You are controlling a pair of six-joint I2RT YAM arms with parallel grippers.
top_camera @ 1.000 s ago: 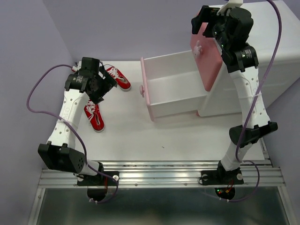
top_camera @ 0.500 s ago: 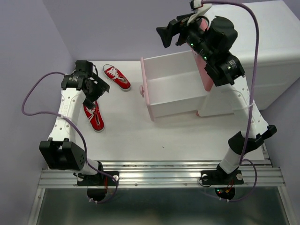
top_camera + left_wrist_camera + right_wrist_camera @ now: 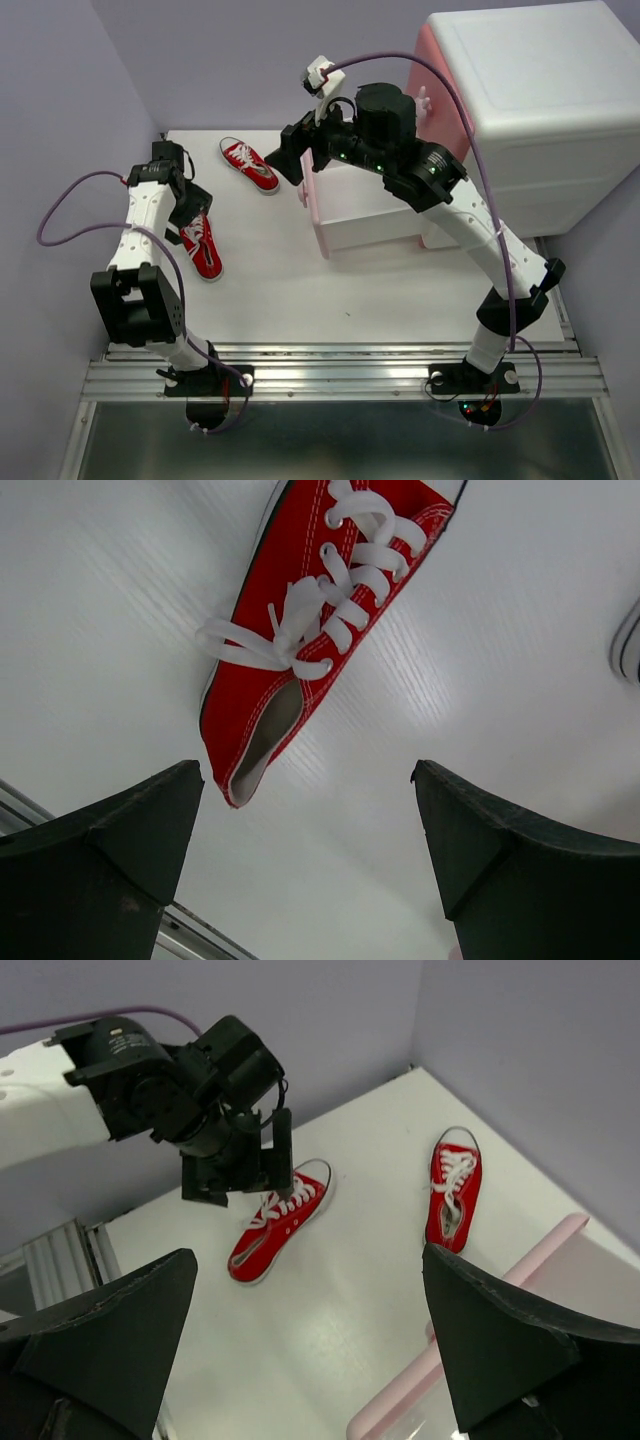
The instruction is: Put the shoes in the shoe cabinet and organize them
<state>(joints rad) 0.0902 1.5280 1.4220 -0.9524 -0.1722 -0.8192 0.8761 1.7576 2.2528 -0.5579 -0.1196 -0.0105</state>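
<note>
My left gripper comes down next onto the thin collar rim at the nearer red shoe's opening, by the laces, since the rim fits between the spread fingers.
Two red shoes with white laces lie on the white table: one [image 3: 203,250] [image 3: 320,610] [image 3: 275,1225] at the left, the other [image 3: 250,163] [image 3: 455,1195] farther back. My left gripper [image 3: 196,212] [image 3: 308,770] [image 3: 240,1175] hovers open just above the near shoe's laces, with nothing between its fingers. My right gripper [image 3: 283,155] [image 3: 310,1255] is open and empty, hanging high over the pink front [image 3: 308,195] [image 3: 480,1330] of the pulled-out drawer [image 3: 375,215]. The white shoe cabinet [image 3: 530,100] stands at the back right.
Purple walls close in the table on the left [image 3: 60,150] and at the back [image 3: 260,60]. A metal rail [image 3: 340,365] runs along the near edge by the arm bases. A purple cable [image 3: 60,215] loops off the left arm.
The right arm has swung left from above the cabinet to over the drawer front, facing the shoes. The left gripper has drawn back left over the near red shoe.
</note>
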